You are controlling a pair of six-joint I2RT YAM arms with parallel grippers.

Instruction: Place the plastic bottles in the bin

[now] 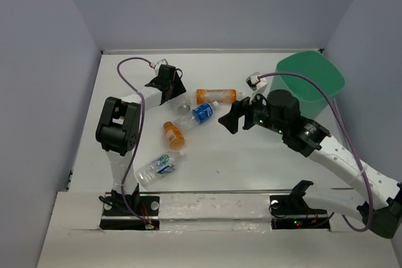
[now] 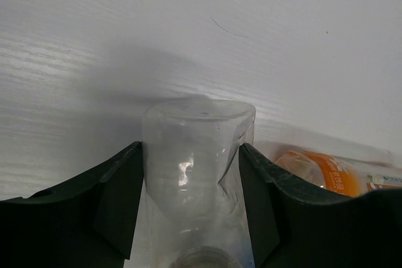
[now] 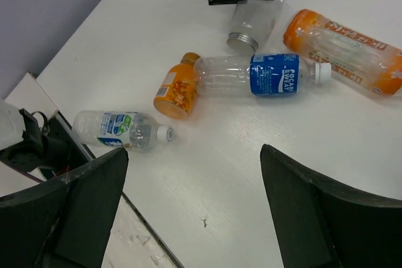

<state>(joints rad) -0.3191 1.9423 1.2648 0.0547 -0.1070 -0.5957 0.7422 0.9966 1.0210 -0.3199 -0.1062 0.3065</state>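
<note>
The green-blue-label bottle's uncrowded middle (image 1: pixel 157 169) (image 3: pixel 108 128) lies below my right gripper, to its left in the top view, so next my right gripper needs to move there, back and down astride it.
My left gripper (image 1: pixel 178 94) is closed round a clear unlabelled bottle (image 2: pixel 191 155) that lies on the table; both fingers press its sides and one side is dented. It also shows in the right wrist view (image 3: pixel 251 20). A long orange bottle (image 1: pixel 217 96), a blue-label bottle (image 1: pixel 199 115), a small orange bottle (image 1: pixel 173 135) and a green-blue-label bottle (image 1: pixel 158 166) lie loose on the white table. My right gripper (image 1: pixel 226 121) is open and empty, hovering right of the blue-label bottle (image 3: pixel 264 75). The mint-green bin (image 1: pixel 312 83) stands at the far right. No further bottle is in view.
Grey walls close in the table on three sides. The right arm's cable loops past the bin's near rim (image 1: pixel 301 83). A raised white ledge (image 1: pixel 207 202) runs along the near edge between the arm bases.
</note>
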